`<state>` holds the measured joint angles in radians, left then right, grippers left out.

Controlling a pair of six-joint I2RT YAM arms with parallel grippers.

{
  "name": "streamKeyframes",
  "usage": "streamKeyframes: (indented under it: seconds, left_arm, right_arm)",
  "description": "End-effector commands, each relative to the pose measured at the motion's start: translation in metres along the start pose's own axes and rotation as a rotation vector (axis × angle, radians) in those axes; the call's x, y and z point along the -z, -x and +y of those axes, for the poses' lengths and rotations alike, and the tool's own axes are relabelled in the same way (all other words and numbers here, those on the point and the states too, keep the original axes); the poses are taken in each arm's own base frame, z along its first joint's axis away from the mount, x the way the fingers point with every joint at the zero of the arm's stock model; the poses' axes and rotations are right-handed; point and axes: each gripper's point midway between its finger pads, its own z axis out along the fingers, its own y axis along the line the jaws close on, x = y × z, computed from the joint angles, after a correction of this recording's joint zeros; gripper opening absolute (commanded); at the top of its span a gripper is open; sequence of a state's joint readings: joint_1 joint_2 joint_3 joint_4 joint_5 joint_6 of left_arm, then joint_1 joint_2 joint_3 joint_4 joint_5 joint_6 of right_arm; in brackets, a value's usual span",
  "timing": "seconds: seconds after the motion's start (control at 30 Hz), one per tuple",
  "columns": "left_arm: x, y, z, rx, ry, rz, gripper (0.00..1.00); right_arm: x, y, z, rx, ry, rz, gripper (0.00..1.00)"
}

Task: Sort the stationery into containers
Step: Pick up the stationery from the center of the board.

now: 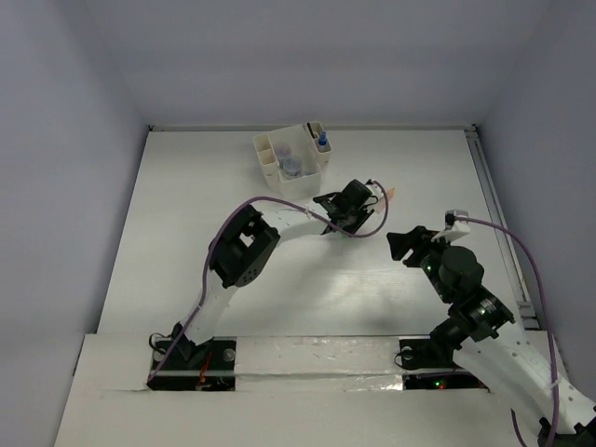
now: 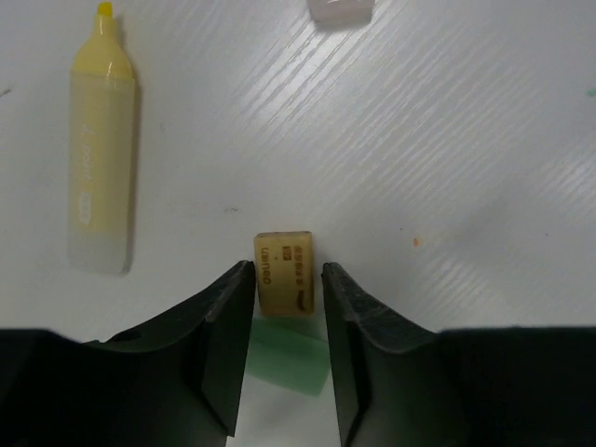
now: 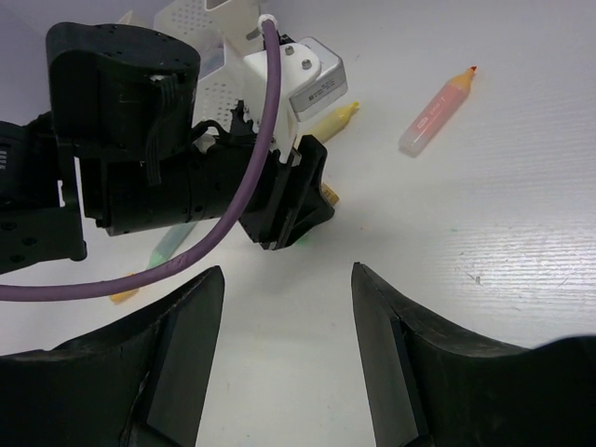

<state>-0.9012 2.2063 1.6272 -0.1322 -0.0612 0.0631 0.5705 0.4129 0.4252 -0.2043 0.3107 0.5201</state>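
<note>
My left gripper will next lift the yellow eraser outward, to its left in the top view, over the rim of the organizer's far section opposite the bottle (image 1: 322, 142) and let go of it.
In the left wrist view my left gripper (image 2: 289, 279) is low over the table with its jaws on either side of a yellow eraser (image 2: 284, 270). The left pad touches it and a thin gap shows on the right. A green eraser (image 2: 289, 361) lies nearer the camera between the fingers. A yellow marker (image 2: 98, 149) lies to the left. The cream organizer (image 1: 279, 172) at the far middle holds the blue-capped bottle (image 1: 322, 142) and the purple jar (image 1: 291, 166). My right gripper (image 3: 287, 279) is open and empty, facing the left gripper (image 3: 279, 200).
An orange marker (image 3: 438, 110) lies on the table beyond the left gripper and also shows in the top view (image 1: 391, 194). A light green marker (image 3: 163, 247) lies under the left arm. The end of the orange marker shows at the upper edge of the left wrist view.
</note>
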Motion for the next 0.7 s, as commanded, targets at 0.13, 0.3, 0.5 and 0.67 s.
streamKeyframes:
  seconds: [0.13,0.3,0.5,0.67]
  left_arm:
    - [0.002,0.026,0.004,-0.008,0.014,-0.06,0.0]
    - [0.048,0.096,0.01,0.055,-0.004,-0.248,0.0]
    - [0.154,0.193,0.065,0.208,0.029,-0.544,0.0]
    - [0.212,0.191,0.171,0.396,0.21,-0.64,0.0]
  right_arm:
    - [-0.004,0.007,0.007,-0.006,0.033,-0.035,0.62]
    - [-0.004,0.005,0.008,-0.008,0.048,-0.042,0.62]
    - [-0.008,-0.004,0.01,0.0,0.061,-0.017,0.62]
    - [-0.013,-0.014,0.014,0.006,0.082,0.03,0.62]
